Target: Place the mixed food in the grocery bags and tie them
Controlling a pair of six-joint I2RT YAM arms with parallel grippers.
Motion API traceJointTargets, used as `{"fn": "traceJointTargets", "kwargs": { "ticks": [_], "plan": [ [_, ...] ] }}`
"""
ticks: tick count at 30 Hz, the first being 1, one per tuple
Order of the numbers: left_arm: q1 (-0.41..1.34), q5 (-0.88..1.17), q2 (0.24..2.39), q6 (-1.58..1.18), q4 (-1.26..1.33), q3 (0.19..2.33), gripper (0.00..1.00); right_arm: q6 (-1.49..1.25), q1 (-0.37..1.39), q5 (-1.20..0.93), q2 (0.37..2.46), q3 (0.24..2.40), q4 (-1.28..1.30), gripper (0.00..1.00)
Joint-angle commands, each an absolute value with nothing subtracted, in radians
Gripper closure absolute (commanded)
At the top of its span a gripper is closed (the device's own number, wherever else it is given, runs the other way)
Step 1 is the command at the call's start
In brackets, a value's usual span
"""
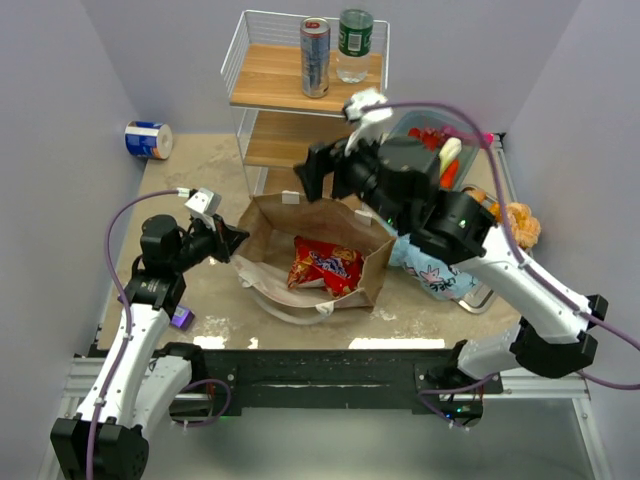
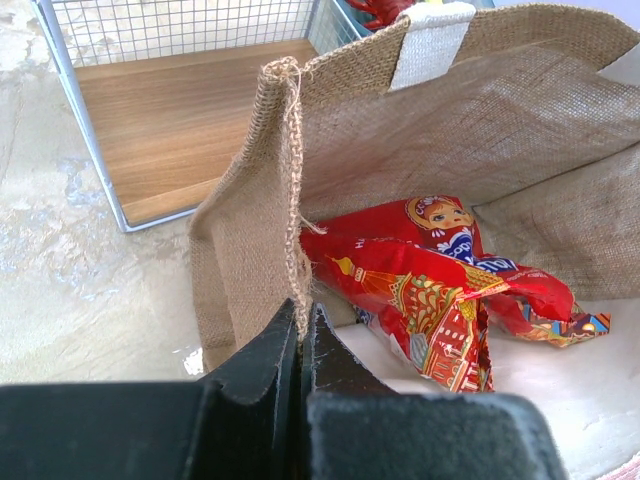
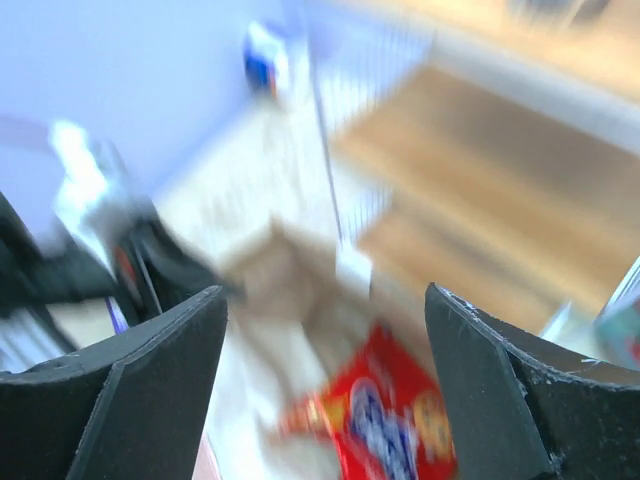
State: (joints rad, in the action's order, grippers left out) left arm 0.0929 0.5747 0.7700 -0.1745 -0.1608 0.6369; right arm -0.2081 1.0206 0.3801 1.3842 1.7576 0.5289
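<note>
The can is nearer the shelf's front than the bottle, so next my right gripper will swing outward and tilt level onto the can's lower part [image 1: 315,81] [image 3: 548,8].
The brown grocery bag [image 1: 268,222] stands open mid-table, with the red snack packet [image 1: 325,268] inside it. My left gripper [image 1: 236,240] is shut on the bag's left edge seam [image 2: 291,200], and the left wrist view shows the packet [image 2: 440,285] just past it. My right gripper [image 1: 328,178] hangs open and empty above the bag's back rim. Its wrist view is blurred, with the packet [image 3: 395,425] below the open gripper [image 3: 325,310]. The can [image 1: 315,57] and bottle [image 1: 354,45] stand on the top shelf. The light-blue bag [image 1: 438,272] lies under the right arm.
A wire rack with wooden shelves [image 1: 270,85] stands behind the bag. A teal dish [image 1: 412,122] at the right holds a red lobster [image 1: 432,136] and a leek [image 1: 450,152], with breads [image 1: 520,226] beside it. A blue-and-white roll [image 1: 148,140] lies far left, and a purple bar [image 1: 182,318] sits near the left arm.
</note>
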Motion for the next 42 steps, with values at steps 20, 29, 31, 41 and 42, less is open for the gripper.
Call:
{"fn": "traceJointTargets", "kwargs": {
  "ticks": [20, 29, 31, 41, 42],
  "plan": [
    [0.094, 0.594, 0.746, -0.192, -0.117, 0.627, 1.00, -0.127, 0.802, 0.560, 1.813, 2.250, 0.351, 0.14],
    [0.094, 0.594, 0.744, -0.192, -0.117, 0.627, 1.00, -0.140, 0.776, 0.609, 1.901, 2.270, 0.338, 0.16],
    [0.094, 0.594, 0.742, -0.192, -0.117, 0.627, 1.00, -0.140, 0.770, 0.609, 1.923, 2.275, 0.325, 0.17],
    [0.094, 0.594, 0.744, -0.192, -0.118, 0.627, 1.00, -0.117, 0.765, 0.647, 2.008, 2.316, 0.253, 0.18],
    [0.094, 0.595, 0.745, -0.192, -0.117, 0.627, 1.00, -0.115, 0.764, 0.649, 2.023, 2.318, 0.242, 0.18]
  ]
}}
